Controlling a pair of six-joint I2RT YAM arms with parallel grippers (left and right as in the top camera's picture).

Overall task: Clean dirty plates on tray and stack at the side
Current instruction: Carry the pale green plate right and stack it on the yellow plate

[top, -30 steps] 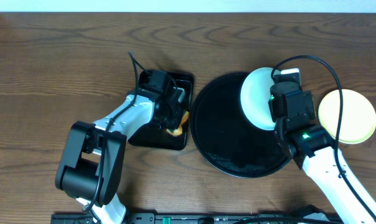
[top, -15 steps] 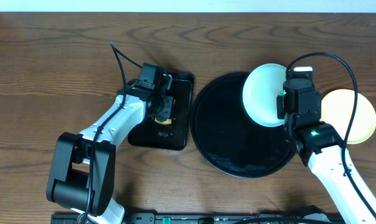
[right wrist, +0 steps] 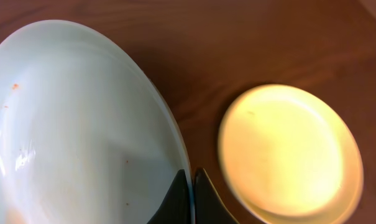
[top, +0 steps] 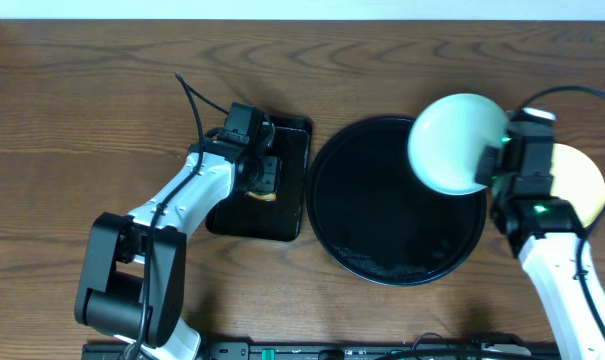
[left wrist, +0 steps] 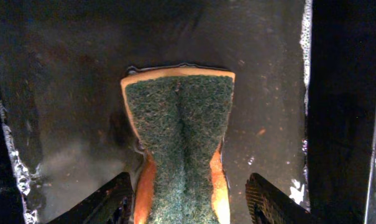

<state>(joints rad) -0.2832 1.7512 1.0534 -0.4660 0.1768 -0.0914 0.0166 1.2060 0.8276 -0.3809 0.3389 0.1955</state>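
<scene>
I need to move my right gripper away from the round tray next and down over the pale yellow plate (top: 576, 184) (right wrist: 291, 154), because that plate is the base of the side stack.
My right gripper (top: 499, 165) (right wrist: 192, 193) is shut on the rim of a pale mint-blue plate (top: 454, 143) (right wrist: 76, 124), which carries a few tiny orange specks. It holds the plate tilted in the air over the upper right edge of the round black tray (top: 382, 220). A pale yellow plate (top: 579, 185) (right wrist: 290, 152) lies on the wood just right of the tray, beside the held plate. Over the small rectangular tray (top: 282, 215), my left gripper (top: 265, 172) (left wrist: 191, 202) stands open. The green-and-orange sponge (left wrist: 178, 124) lies between its fingers, ungripped.
The rectangular tray's wet floor (left wrist: 268, 93) shows foam along its edges. Bare brown wooden tabletop (top: 82, 120) surrounds both trays. The left arm reaches in from the lower left, and the right arm comes up from the lower right.
My left gripper has opened and let go of the sponge on the small tray. My right arm has carried the mint-blue plate to the right, toward the yellow plate.
</scene>
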